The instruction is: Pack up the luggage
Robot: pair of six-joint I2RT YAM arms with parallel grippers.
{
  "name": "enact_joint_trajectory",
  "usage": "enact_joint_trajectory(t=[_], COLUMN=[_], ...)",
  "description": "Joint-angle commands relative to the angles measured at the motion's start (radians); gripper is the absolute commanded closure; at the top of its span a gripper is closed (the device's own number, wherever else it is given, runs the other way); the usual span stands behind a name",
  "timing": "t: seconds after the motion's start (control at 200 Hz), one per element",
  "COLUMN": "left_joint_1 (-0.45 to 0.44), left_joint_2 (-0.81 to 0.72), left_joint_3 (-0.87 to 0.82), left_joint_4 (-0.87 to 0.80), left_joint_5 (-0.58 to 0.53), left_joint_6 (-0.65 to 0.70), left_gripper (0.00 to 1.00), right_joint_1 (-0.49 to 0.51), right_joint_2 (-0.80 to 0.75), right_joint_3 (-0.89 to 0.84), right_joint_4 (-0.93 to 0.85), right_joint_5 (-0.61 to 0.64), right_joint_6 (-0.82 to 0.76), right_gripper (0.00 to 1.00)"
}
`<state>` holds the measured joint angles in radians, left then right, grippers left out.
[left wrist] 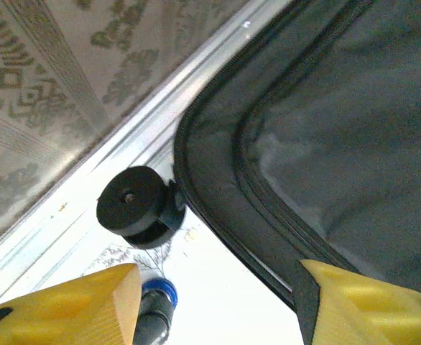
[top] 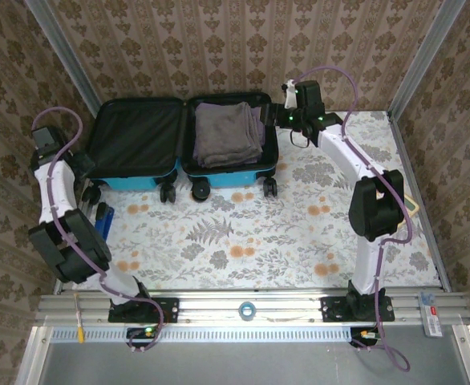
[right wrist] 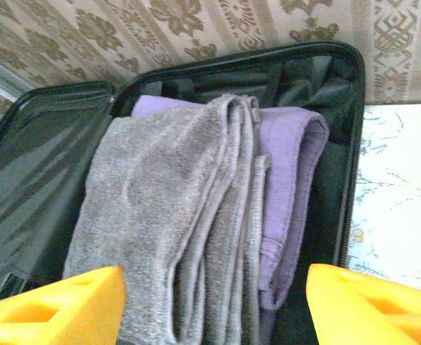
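Note:
The luggage lid's zipper rim at the lid's corner by the spinner wheel [left wrist: 135, 205] lies below my left gripper's fingers, so they should lower and close on it.
The luggage [top: 141, 181], a turquoise hard-shell case with black lining, lies open at the back of the table. Its left half [top: 132, 136] holds nothing. In the right half lies a folded grey towel [top: 227, 132] on top of a purple cloth [right wrist: 293, 165]. My right gripper [top: 283, 103] is at the case's right rear corner. In the right wrist view it [right wrist: 214, 309] hangs open above the grey towel [right wrist: 174, 215], holding nothing. My left gripper [top: 87, 164] is at the case's left edge, open [left wrist: 218, 309], one yellow finger [left wrist: 368, 302] over the black rim [left wrist: 218, 208], near a spinner wheel [left wrist: 135, 205].
A dark blue object [top: 103, 218] lies on the floral tablecloth beside the left arm. A blue-capped black item [left wrist: 155, 305] sits by my left finger. A tape roll [top: 247, 309] rests on the front rail. A pale pad [top: 415, 207] lies at the right edge. Wallpapered walls close in.

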<state>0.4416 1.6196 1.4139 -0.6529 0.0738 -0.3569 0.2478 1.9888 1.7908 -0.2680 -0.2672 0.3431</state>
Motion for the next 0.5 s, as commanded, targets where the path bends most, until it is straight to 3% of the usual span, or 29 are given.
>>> enact_joint_trajectory(t=[0.0, 0.31, 0.495], left_joint_1=[0.018, 0.019, 0.006], left_joint_2=[0.063, 0.237, 0.3], left_joint_3=[0.075, 0.242, 0.28], left_joint_4=[-0.055, -0.126, -0.152], left_joint_5=[0.027, 0.011, -0.016], left_joint_6=[0.03, 0.039, 0.039], left_gripper=[0.42, 0.47, 0.58], right_joint_1=[-0.011, -0.043, -0.056], right_joint_2=[0.048, 0.114, 0.138], right_joint_3=[-0.017, -0.01, -0.018], right_joint_4=[-0.002, 0.01, 0.014], right_joint_5=[0.008, -0.044, -0.058], right_joint_6=[-0.015, -0.011, -0.007], right_gripper=[0.32, 0.33, 0.36])
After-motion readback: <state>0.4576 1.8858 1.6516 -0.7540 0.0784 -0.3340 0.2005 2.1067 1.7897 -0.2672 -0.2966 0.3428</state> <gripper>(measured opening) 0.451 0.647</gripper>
